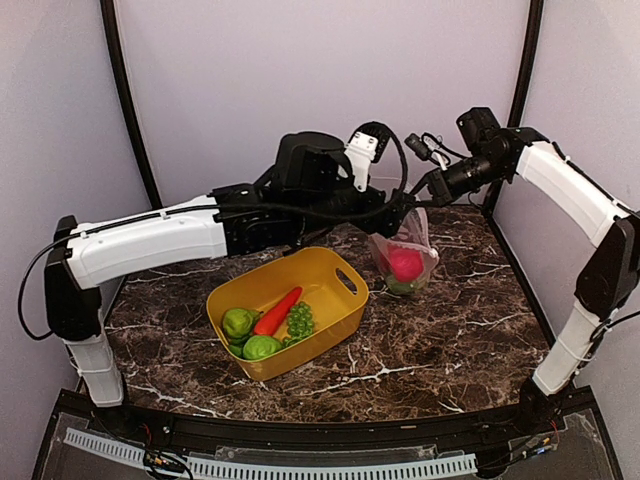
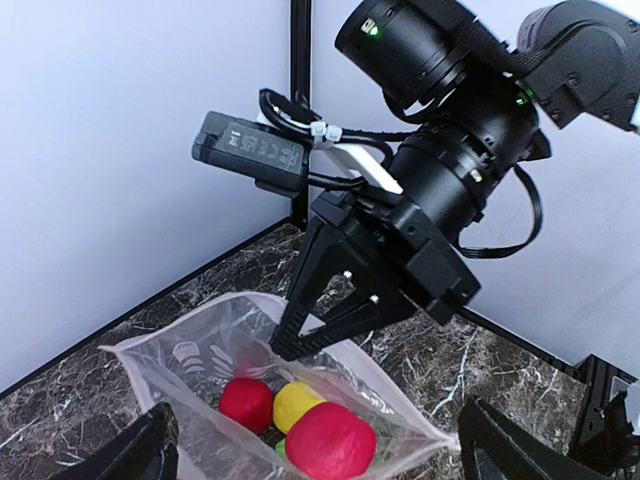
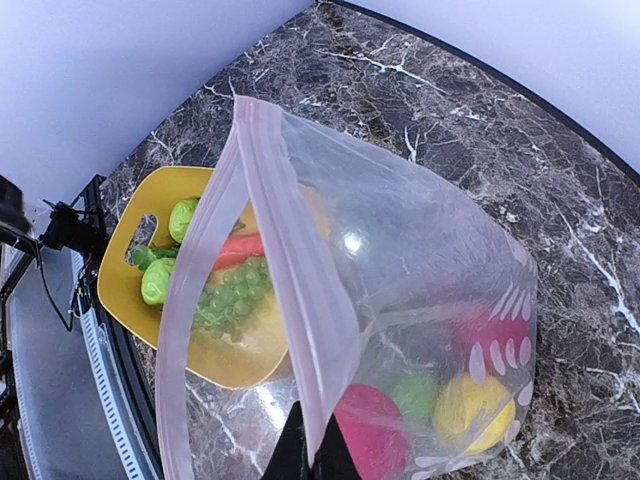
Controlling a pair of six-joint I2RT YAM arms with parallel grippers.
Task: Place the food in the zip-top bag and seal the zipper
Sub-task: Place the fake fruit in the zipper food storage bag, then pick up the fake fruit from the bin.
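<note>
Next, my empty left gripper needs to go to the left in the top view and down onto the farther green round one, since food still lies in the tub.
The zip-top bag (image 1: 408, 250) hangs open over the marble table. My right gripper (image 1: 418, 200) is shut on its rim; in the right wrist view the gripper (image 3: 315, 445) pinches the whitish zipper (image 3: 300, 290). Inside the bag (image 2: 190, 365) lie two red balls (image 2: 330, 440), a yellow lemon (image 2: 295, 403) and a green piece (image 3: 415, 395). My left gripper (image 2: 318, 430) is open and empty, just above the bag's mouth, next to the right gripper (image 2: 285, 347). A carrot (image 1: 278, 312), grapes (image 1: 299, 321) and green round ones (image 1: 238, 322) lie in the tub.
The yellow tub (image 1: 330, 265) with handle slots stands left of the bag, near the table's middle; it shows through the bag in the right wrist view (image 3: 120, 285). Grey walls and black corner posts (image 1: 518, 80) close the back and sides.
</note>
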